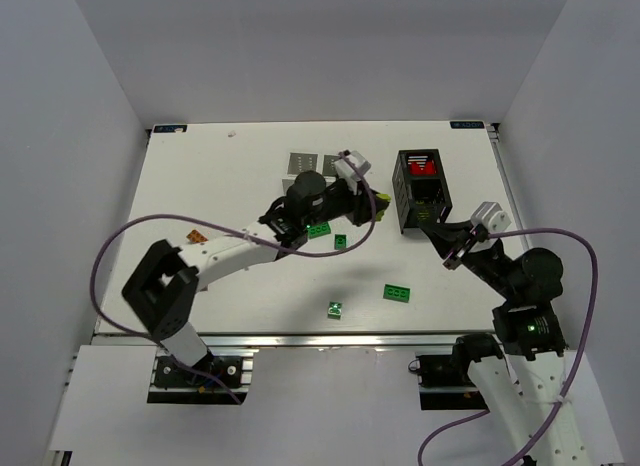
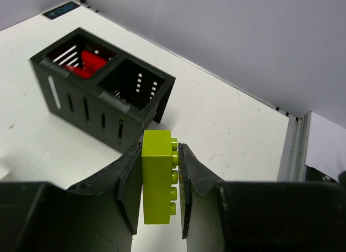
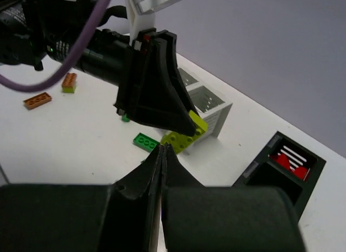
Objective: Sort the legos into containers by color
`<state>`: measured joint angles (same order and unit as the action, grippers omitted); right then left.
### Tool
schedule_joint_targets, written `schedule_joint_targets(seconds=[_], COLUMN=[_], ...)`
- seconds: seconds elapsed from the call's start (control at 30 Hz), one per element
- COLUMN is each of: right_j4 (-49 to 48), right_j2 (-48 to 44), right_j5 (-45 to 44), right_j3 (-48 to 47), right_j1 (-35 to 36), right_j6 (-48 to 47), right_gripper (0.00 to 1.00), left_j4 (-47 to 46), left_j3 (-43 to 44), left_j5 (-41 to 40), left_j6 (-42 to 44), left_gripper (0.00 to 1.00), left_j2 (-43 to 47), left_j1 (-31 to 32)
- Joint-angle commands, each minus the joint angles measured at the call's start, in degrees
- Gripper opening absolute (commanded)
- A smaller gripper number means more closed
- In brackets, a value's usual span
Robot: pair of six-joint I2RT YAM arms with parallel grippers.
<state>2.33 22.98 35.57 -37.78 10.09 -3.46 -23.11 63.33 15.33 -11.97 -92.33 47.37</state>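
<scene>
My left gripper moves to the right in the top view over the black container's near section (image 1: 428, 194) (image 2: 132, 84) next, since red legos lie in the far one.
My left gripper (image 1: 375, 201) is shut on a yellow-green lego (image 2: 158, 176), held off the table just left of the black container (image 1: 422, 201). In the left wrist view the lego's studs face the right finger and the black container (image 2: 102, 95) lies ahead, with red legos (image 2: 89, 63) in its far compartment. My right gripper (image 3: 162, 147) is shut on nothing and hovers close to the left gripper (image 3: 157, 84) and its lego (image 3: 195, 122). The white container (image 1: 303, 162) is partly hidden behind the left arm. Green legos (image 1: 320, 229) (image 1: 398, 293) lie loose on the table.
Two more green legos (image 1: 341, 242) (image 1: 335, 309) lie in the middle and near the front. Orange bricks (image 1: 197, 236) lie at the left, under the left arm's purple cable (image 1: 110, 256). The right arm (image 1: 520, 276) reaches in from the bottom right.
</scene>
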Motion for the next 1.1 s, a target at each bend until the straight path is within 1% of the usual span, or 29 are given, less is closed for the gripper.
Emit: schedule_joint_targets(seconds=[0.0, 0.03, 0.07, 0.1, 0.13, 0.23, 0.3, 0.47, 0.6, 0.67, 0.7, 0.83, 0.87, 0.93, 1.0, 1.07], right_j4=[-1.7, -1.7, -1.7, -1.7, -1.7, -3.7, -4.3, -4.3, -4.3, -4.3, -4.3, -4.4, -4.4, -4.4, -4.5, -4.6], right_j2=[1.7, 2.0, 2.2, 2.2, 2.1, 0.2, -1.2, -1.7, -1.7, -1.9, -1.8, -1.6, -1.5, -1.5, -1.6, -1.7], right_j5=[-6.3, -6.6, -6.8, -7.0, -7.4, -8.3, -9.3, -9.4, -9.2, -9.6, -9.6, -10.5, -11.1, -11.7, -12.5, -13.1], right_j3=[1.4, 1.5, 1.5, 1.6, 1.6, 1.8, 2.2, 2.1, 2.0, 2.0, 2.0, 2.3, 2.3, 2.3, 2.3, 2.3], right_j1=[-0.3, -0.3, -0.3, -0.3, -0.3, -0.3, -0.3, -0.2, 0.7, 1.0, 1.3, 2.0, 2.3, 2.9, 3.4, 3.5], right_j6=[-0.6, -0.8, -0.8, -0.8, -0.8, -0.6, -0.2, 0.0, -0.1, -0.2, -0.3, -0.8, -1.1, -1.4, -1.6, -1.8], right_gripper=[0.0, 0.0, 0.0, 0.0, 0.0, 0.0, 0.0, 0.0, 0.0, 0.0, 0.0, 0.0, 0.0, 0.0, 0.0, 0.0], left_j4=[-4.7, -4.7, -4.6, -4.3, -4.1, -4.2, -6.0, -8.0, -9.6, -9.6, -8.6, -5.8, -5.3, -5.5, -6.0, -6.1], left_j3=[7.8, 9.9, 11.9, 14.0, 17.9, 24.5, 26.7, 33.8, 37.6, 39.3, 41.8, 47.6, 48.4, 48.8, 48.6, 48.3], left_j5=[2.9, 3.5, 4.5, 5.1, 5.1, 5.5, 5.2, 3.1, 0.6, -0.4, -1.3, -2.3, -2.6, -3.4, -4.3, -5.7], left_j6=[2.7, 3.0, 3.6, 4.1, 4.7, 5.5, 5.3, 3.3, 3.0, 3.0, 3.0, 2.7, 2.6, 1.9, 1.7, 1.6], left_gripper=[0.0, 0.0, 0.0, 0.0, 0.0, 0.0, 0.0, 0.0, 0.0, 0.02, 0.03, 0.11, 0.18, 0.23, 0.35, 0.4], left_j2=[-6.7, -8.7, -12.7, -14.4, -16.1, -22.0, -25.5, -30.8, -34.2, -36.3, -37.2, -41.2, -42.2, -42.7, -42.9, -42.8], left_j1=[1.1, 1.1, 1.1, 1.1, 1.3, 2.0, 2.2, 2.4, 2.5, 2.4, 2.4, 2.4, 2.4, 2.4, 2.4, 2.5])
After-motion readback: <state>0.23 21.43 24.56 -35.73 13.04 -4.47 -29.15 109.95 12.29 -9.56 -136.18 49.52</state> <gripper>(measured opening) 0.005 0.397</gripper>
